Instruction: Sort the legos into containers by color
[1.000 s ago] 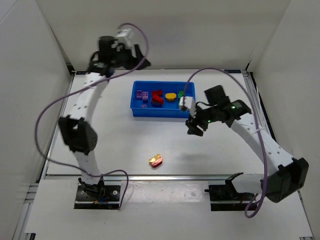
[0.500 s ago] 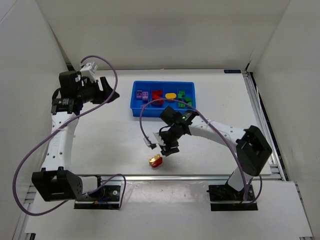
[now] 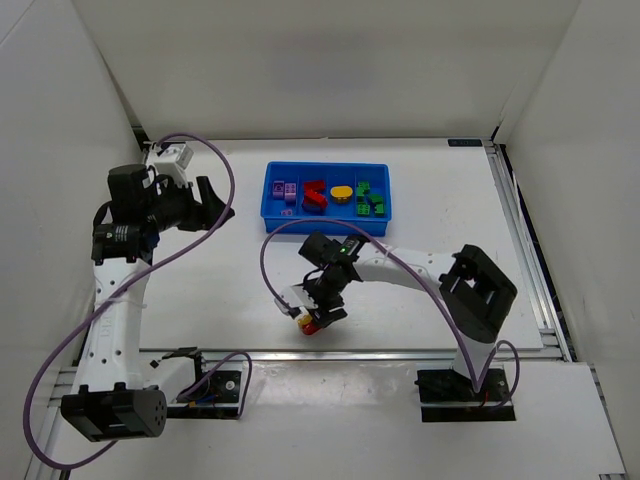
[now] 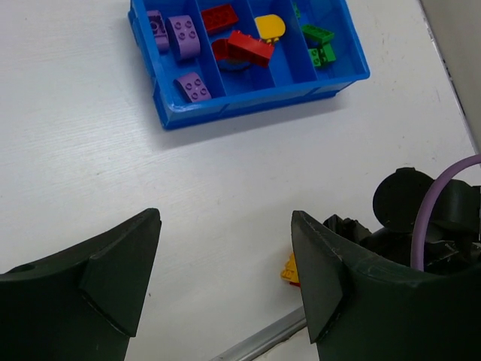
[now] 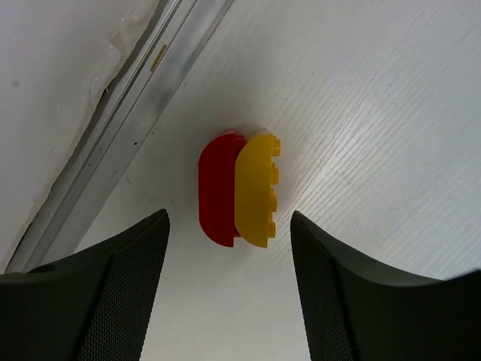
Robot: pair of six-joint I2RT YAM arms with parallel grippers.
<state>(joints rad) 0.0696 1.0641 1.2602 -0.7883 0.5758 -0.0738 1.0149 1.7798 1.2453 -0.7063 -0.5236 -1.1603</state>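
Note:
Next, the left gripper moves toward the right in the top view onto the yellow oval lego, since the joined pair lies to that side of it.
A red oval lego and a yellow oval lego lie joined together on the table near the front rail. My right gripper hangs open just above them, one finger on each side, touching neither. In the top view that gripper covers most of the pair. The blue tray holds purple, red, yellow and green legos in separate containers. My left gripper is open and empty, left of the tray, up off the table.
A metal rail runs along the table's front edge, close to the joined pair. In the left wrist view the tray lies far ahead and the right arm stands at the lower right, with a yellow corner showing beside it.
The right arm swung from beside the tray down to the joined red and yellow pair. The left arm drew back from behind the tray to the left side.

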